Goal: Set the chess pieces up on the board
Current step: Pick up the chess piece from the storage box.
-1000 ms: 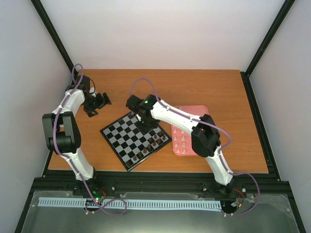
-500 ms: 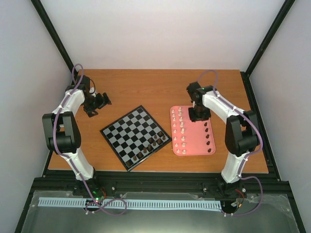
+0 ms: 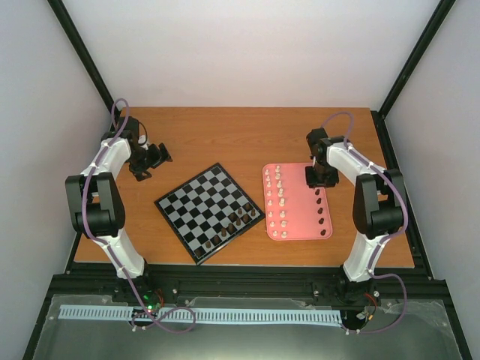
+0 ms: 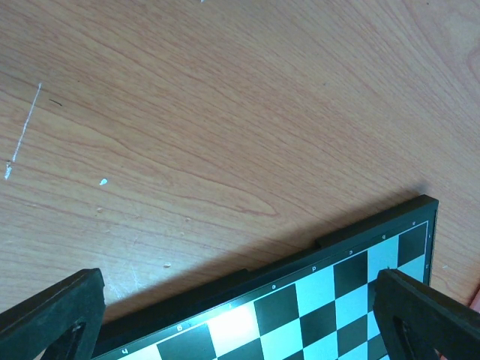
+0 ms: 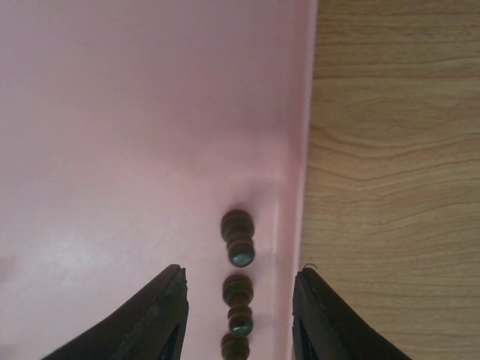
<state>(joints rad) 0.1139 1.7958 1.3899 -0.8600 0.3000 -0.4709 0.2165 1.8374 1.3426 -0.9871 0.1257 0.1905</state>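
My open right gripper lowers and closes around the farthest dark piece [image 3: 317,191] next, since that piece lies below and the fingers are already on either side of the dark pieces' column.
The checkerboard [image 3: 196,204] lies angled at the table's middle, with several dark brown pieces [image 3: 237,219] near its right corner. The pink tray [image 3: 300,221] holds cream pieces [image 3: 279,196] in its left columns and dark pieces [image 3: 320,211] in its right column. My right gripper [image 3: 316,177] hangs open over the tray's far right part. In the right wrist view its fingers [image 5: 163,315] straddle the column of dark pieces [image 5: 238,238] without touching. My left gripper [image 3: 150,159] is open and empty left of the board. Its wrist view shows the board's rim [image 4: 352,232].
The orange-brown table [image 3: 247,135] stretches beyond the board and tray. The tray's right rim [image 5: 298,150] runs beside bare wood [image 5: 397,150]. Black frame rails run along the table's sides and near edge.
My right arm swung from over the board to the pink tray, then shifted right over the column of dark pieces. The left arm has not moved.
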